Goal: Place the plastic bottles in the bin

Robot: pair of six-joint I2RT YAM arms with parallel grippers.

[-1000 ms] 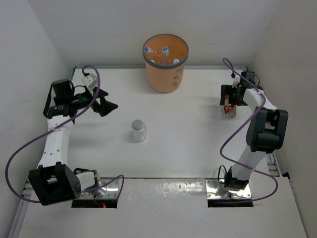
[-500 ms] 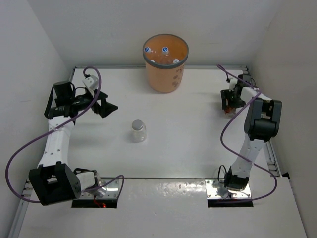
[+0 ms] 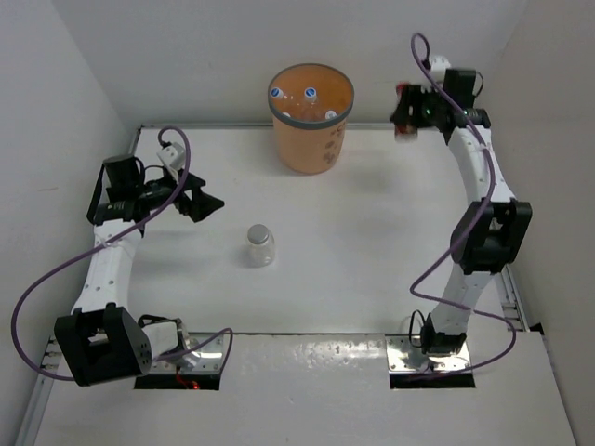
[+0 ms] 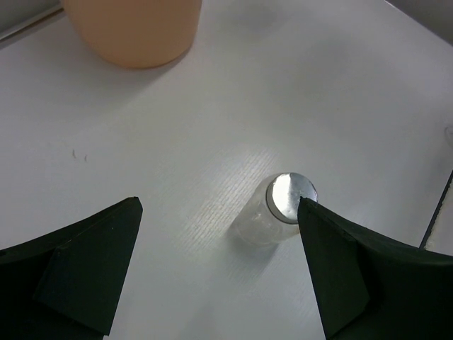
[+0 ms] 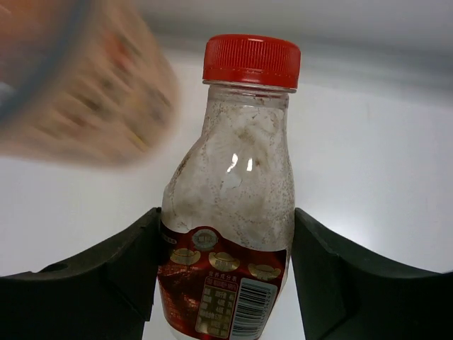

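I should lift my right gripper next, move it across over the orange bin's opening [image 3: 311, 94] and dip it down, because the brownish bottle is still next to the bin's rim.
The orange bin [image 3: 311, 125] stands at the back middle of the table, with several clear bottles [image 3: 310, 95] inside it. It shows blurred at the upper left of the right wrist view [image 5: 71, 92]. My right gripper [image 3: 406, 113] is raised to the right of the bin's rim and shut on a brownish bottle with a red cap [image 5: 237, 205]. The right gripper [image 5: 225, 248] grips the bottle's labelled body from both sides. A clear bottle with a grey cap [image 3: 259, 244] stands upright mid-table. My left gripper [image 3: 206, 202] hovers open up and left of it. In the left wrist view the bottle [image 4: 277, 209] sits by the right finger [image 4: 354, 269].
White walls close in the table on the left, back and right. Purple cables [image 3: 37, 297] loop beside both arms. The bin's base [image 4: 134, 32] fills the top left of the left wrist view.
My right gripper closed on the red-capped bottle at the right side of the table, lifted it and swung it up and back towards the bin. The left arm barely moved.
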